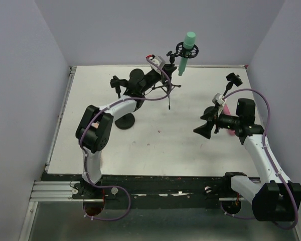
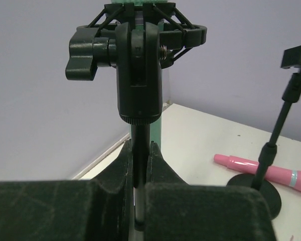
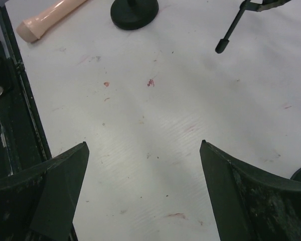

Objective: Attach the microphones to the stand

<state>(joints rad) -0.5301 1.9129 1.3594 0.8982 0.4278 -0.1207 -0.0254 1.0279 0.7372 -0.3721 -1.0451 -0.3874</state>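
Observation:
The mint microphone is already in the shock mount, so the left gripper next needs to go down, set the tripod legs on the tabletop and let go of the thin pole.
The mint green microphone sits in the shock mount of a tripod stand at the back of the table. My left gripper is shut on that stand's thin pole, just below the swivel head; a strip of the mint microphone shows behind the pole. The pink microphone lies flat on the table, partly hidden behind my right arm in the top view. The beige-peach microphone lies on the table by a round stand base. My right gripper hangs open over bare table.
A second stand with a round base stands under my left arm. A third stand with an empty clip rises at the right, its base next to the pink microphone. A tripod leg reaches toward the table's middle.

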